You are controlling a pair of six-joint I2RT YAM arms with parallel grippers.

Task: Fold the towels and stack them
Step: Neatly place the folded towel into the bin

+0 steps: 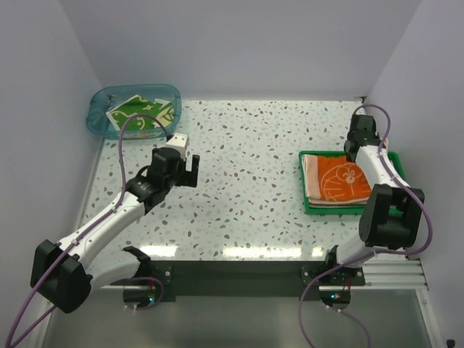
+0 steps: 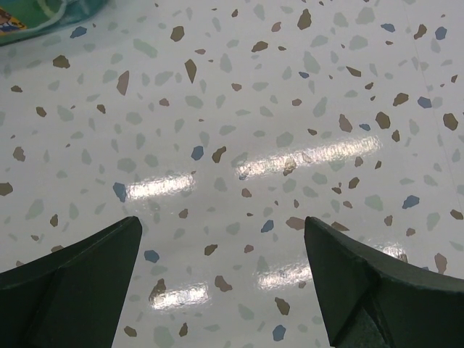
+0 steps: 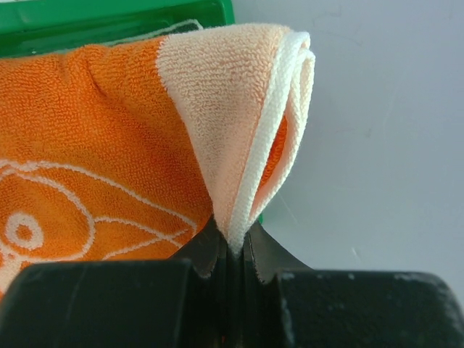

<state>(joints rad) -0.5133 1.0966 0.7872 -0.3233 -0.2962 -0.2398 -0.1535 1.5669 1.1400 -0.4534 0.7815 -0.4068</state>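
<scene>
My right gripper shifts slightly toward the side of the tray, by the tray's far corner [image 1: 394, 154] [image 3: 223, 14], next and releases the towel's folded-over corner, already at the tray's edge.
An orange towel [image 1: 337, 180] with a white cartoon drawing lies folded in a green tray [image 1: 341, 210] at the right. My right gripper [image 1: 353, 150] is at the tray's far edge, shut on a folded-over corner of that towel. In the right wrist view the pale reverse and white hem of the orange towel [image 3: 94, 145] rise out of the right gripper [image 3: 233, 246]. A green towel [image 1: 138, 112] with a cream pattern lies in a blue bin [image 1: 98, 123] at the far left. My left gripper [image 1: 190, 174] hangs open over bare table, holding nothing [image 2: 221, 221].
The speckled table [image 1: 254, 167] is enclosed by pale walls at the back and both sides. The green tray [image 3: 109, 18] sits close to the right wall. A corner of the blue bin [image 2: 43, 18] shows at the top left of the left wrist view.
</scene>
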